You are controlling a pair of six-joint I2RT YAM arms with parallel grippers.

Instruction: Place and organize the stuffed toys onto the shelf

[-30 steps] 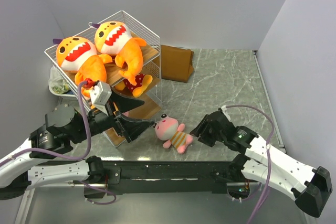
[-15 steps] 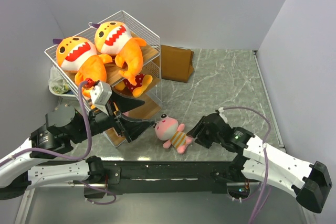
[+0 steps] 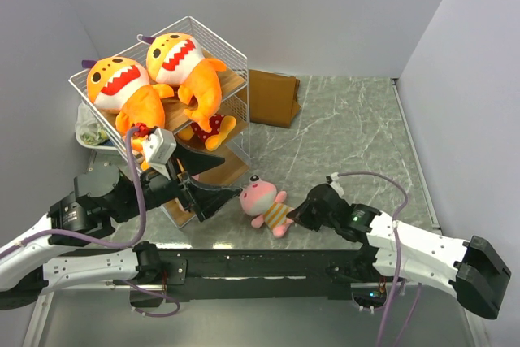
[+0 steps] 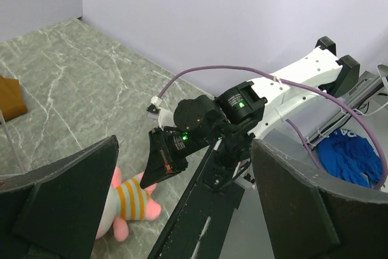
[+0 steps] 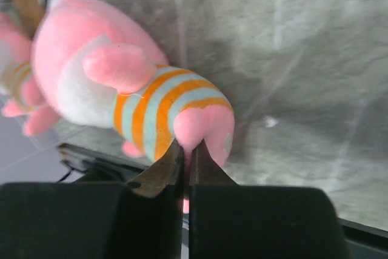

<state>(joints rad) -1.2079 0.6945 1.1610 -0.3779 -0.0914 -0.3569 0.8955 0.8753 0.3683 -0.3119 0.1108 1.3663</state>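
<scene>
Bare board shows on the shelf's bottom level [image 3: 228, 170]. I should move my right gripper outward and to the left in the top view and release the toy [image 3: 264, 203] there.
A pink stuffed toy [image 3: 264, 203] with a striped belly lies on the marble table in front of the shelf [image 3: 236, 61]. My right gripper [image 3: 296, 214] is shut on one of its pink legs; in the right wrist view the fingertips [image 5: 189, 147] pinch the foot of the toy [image 5: 115, 83]. Another pink striped plush [image 5: 12, 83] shows at the left edge of that view. Two orange sharks [image 3: 122, 83] [image 3: 183, 58] lie on the top tier, with a red-dotted plush [image 3: 208, 126] under them. My left gripper [image 3: 213, 181] hangs open beside the shelf's front, holding nothing, with the pink toy [image 4: 130, 201] showing past its finger.
A brown folded bag [image 3: 272, 97] leans at the back, right of the shelf. A small white container [image 3: 88, 132] sits left of the shelf by the wall. Walls close in on the left, back and right.
My right gripper has slid left to the pink toy and closed on its leg. The left arm has stayed nearly still.
</scene>
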